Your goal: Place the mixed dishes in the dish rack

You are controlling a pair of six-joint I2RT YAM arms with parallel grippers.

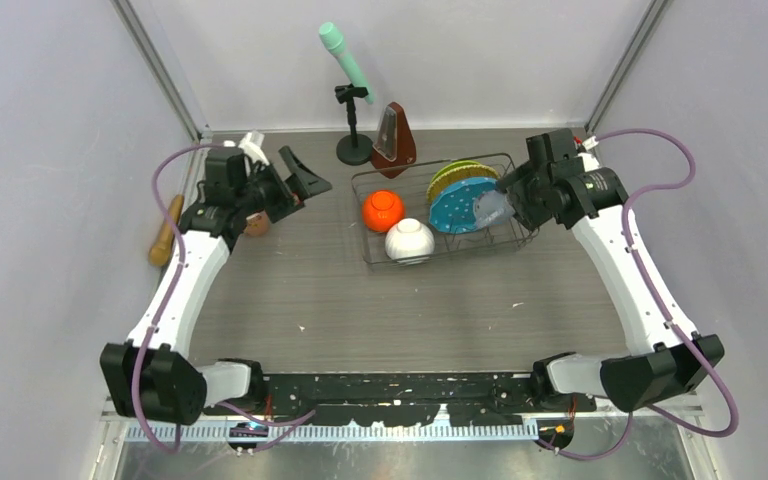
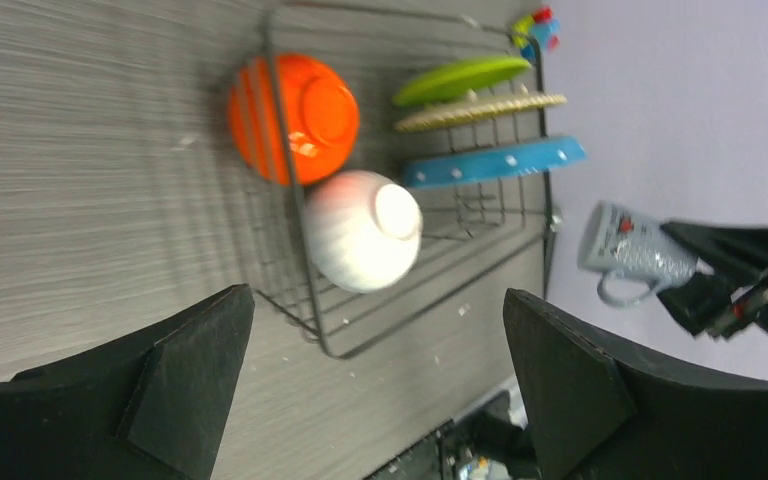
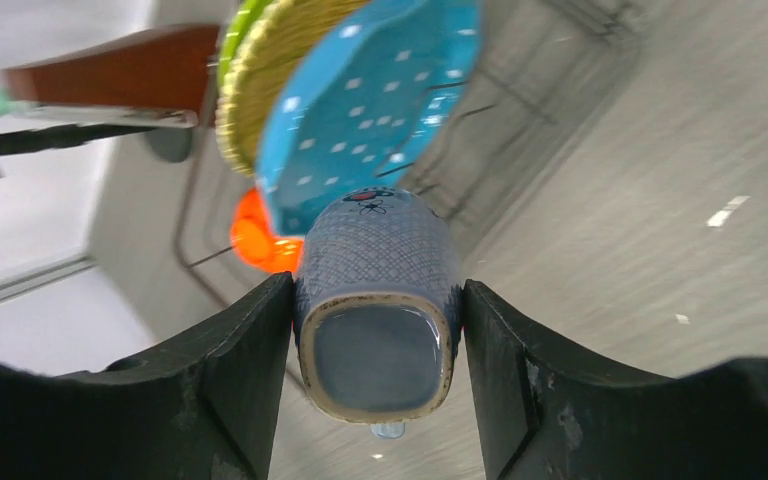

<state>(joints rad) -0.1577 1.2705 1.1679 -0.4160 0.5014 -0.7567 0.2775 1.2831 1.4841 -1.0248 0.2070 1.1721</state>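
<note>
Next, the right gripper tilts downward and lowers the mug to the rack's empty end (image 3: 527, 103) beside the blue plate (image 3: 370, 110) to release it, since that end is below the gripper.
The dark wire dish rack (image 1: 460, 250) stands at the middle back. In it stand a lime-green plate (image 1: 450, 168), a yellow-rimmed plate (image 1: 439, 184) and a blue white-dotted plate (image 1: 457, 207). An orange bowl (image 1: 383, 210) and a white bowl (image 1: 409, 240) lie upside down in its left half. My right gripper (image 1: 498, 207) is shut on a grey-blue patterned mug (image 3: 380, 270) and holds it on its side above the rack's right end, beside the blue plate (image 3: 370, 110). My left gripper (image 1: 305, 175) is open and empty, left of the rack (image 2: 420, 310). No pink mug or small white cup shows.
A brown metronome (image 1: 394, 140) and a black stand with a teal microphone (image 1: 345, 55) stand behind the rack. A wooden rolling pin (image 1: 165, 232) lies by the left wall. A small brown object (image 1: 256, 225) lies under the left arm.
</note>
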